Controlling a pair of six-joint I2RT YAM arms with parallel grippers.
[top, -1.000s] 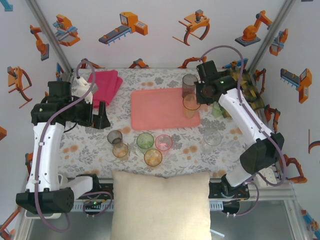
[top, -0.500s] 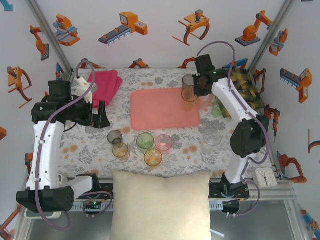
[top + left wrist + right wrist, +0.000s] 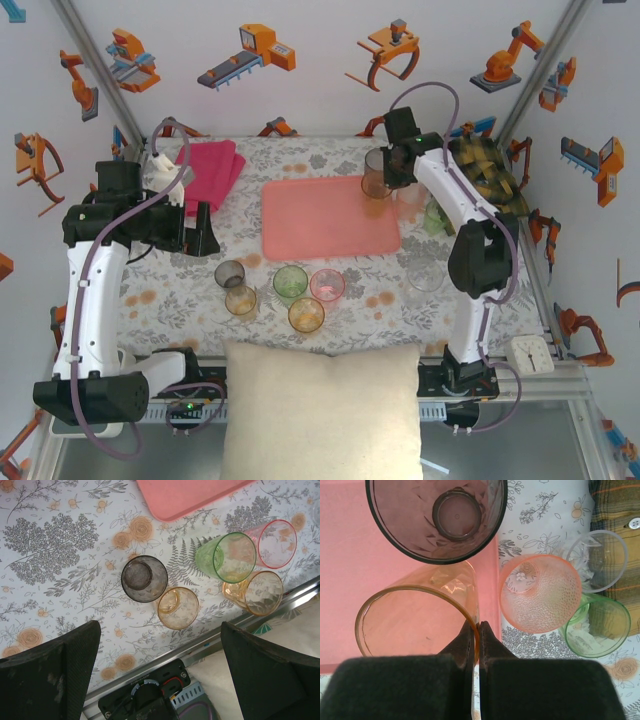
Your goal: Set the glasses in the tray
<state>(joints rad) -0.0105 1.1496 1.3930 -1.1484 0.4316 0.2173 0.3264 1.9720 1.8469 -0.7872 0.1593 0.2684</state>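
Note:
My right gripper lowers the amber glass there next, then releases it.
My right gripper (image 3: 476,630) is shut on the rim of an amber glass (image 3: 417,615), one finger inside and one outside, over the right edge of the salmon-pink tray (image 3: 320,222). A smoky glass (image 3: 437,517) stands on the tray just beyond it. Pink (image 3: 540,592), green (image 3: 597,625) and clear (image 3: 602,560) glasses stand on the cloth to the right. My left gripper (image 3: 160,675) hangs open over the table's near left, holding nothing. Below it stand smoky (image 3: 144,578), amber (image 3: 178,608), green (image 3: 227,557), pink (image 3: 275,544) and amber (image 3: 255,592) glasses.
A folded magenta towel (image 3: 210,170) lies at the back left. A plaid cloth (image 3: 490,178) sits at the back right. A beige pillow (image 3: 320,400) covers the near edge. One clear glass (image 3: 425,275) stands alone at the right front.
The right arm has folded inward and reached toward the back, carrying the amber glass back and down along the tray's right edge next to the smoky glass. The left arm has stayed still.

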